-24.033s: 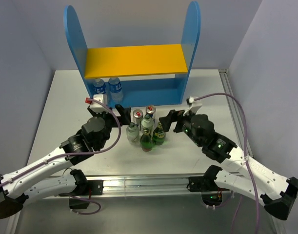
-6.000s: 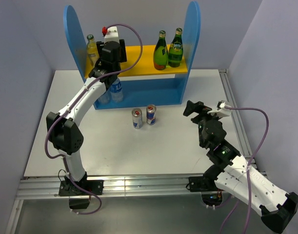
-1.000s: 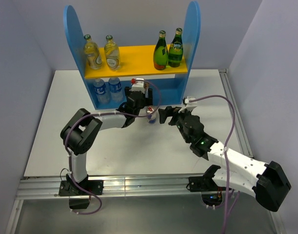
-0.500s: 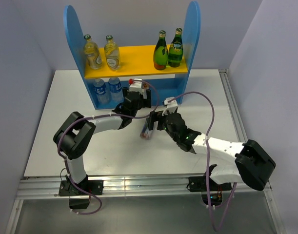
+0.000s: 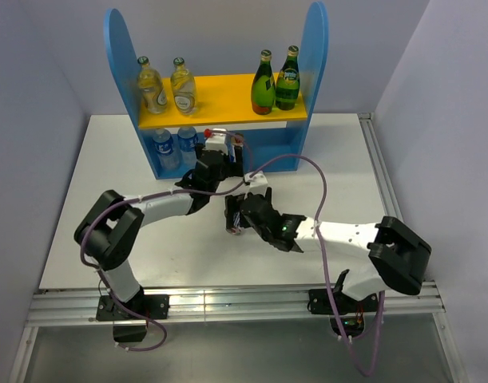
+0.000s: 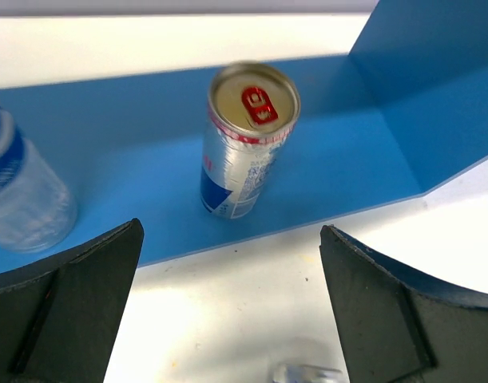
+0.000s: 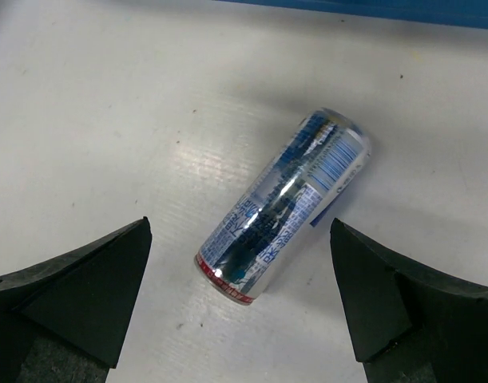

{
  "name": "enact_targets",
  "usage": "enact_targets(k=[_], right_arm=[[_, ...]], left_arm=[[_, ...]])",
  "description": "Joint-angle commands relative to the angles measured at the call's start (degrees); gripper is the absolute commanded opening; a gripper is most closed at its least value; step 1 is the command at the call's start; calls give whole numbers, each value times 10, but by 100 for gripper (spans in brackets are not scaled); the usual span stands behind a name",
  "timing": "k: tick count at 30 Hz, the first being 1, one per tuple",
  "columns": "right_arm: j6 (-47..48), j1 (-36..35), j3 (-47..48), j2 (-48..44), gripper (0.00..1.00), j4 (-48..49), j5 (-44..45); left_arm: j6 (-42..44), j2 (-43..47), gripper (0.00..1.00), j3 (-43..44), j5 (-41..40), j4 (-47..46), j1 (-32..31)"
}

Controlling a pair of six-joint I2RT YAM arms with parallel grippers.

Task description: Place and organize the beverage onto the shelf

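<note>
The fallen can lies slanted beneath the right gripper's open fingers, so the right gripper should next turn, lower them to both sides of the can's middle, then close.
The shelf (image 5: 315,48) stands at the back of the table. Its yellow upper board (image 5: 228,100) carries two pale yellow bottles (image 5: 165,84) at the left and two green bottles (image 5: 275,80) at the right. On its blue base (image 6: 132,120) a silver and blue can (image 6: 247,140) stands upright next to a water bottle (image 6: 24,199). My left gripper (image 6: 232,319) is open and empty just in front of that can; in the top view (image 5: 216,159) it hides the can. A second can (image 7: 283,203) lies on its side on the table. My right gripper (image 7: 240,303) is open above it, not touching.
Two water bottles (image 5: 173,142) stand at the left of the shelf's base. The fallen can (image 5: 233,229) lies in front of the shelf under the right wrist. Grey walls close in both sides. The table's metal rail (image 5: 228,303) runs along the near edge.
The second can has tipped from upright onto its side and shifted left and nearer. My right gripper followed it leftward. My left gripper stays open by the can on the base.
</note>
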State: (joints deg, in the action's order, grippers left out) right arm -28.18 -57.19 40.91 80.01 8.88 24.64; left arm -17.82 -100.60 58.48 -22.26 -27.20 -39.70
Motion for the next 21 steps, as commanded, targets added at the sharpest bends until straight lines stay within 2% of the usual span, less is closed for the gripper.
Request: enact_targets(k=[1, 9, 15, 18, 19, 21], right_arm=[[-60, -3, 53, 37, 100, -82, 82], [-123, 18, 167, 203, 100, -159, 86], [-151, 28, 246, 269, 97, -221, 72], [-154, 30, 252, 283, 89, -227, 71], [-153, 30, 254, 287, 76, -227, 70], [-152, 32, 263, 300, 63, -229, 66]], left_arm=[[-18, 64, 99, -13, 13, -8, 3], [-12, 95, 99, -13, 33, 25, 10], [-22, 106, 99, -19, 57, 35, 29], [-24, 109, 99, -21, 66, 31, 33], [-24, 109, 99, -21, 67, 32, 34], [-24, 109, 99, -21, 69, 32, 35]])
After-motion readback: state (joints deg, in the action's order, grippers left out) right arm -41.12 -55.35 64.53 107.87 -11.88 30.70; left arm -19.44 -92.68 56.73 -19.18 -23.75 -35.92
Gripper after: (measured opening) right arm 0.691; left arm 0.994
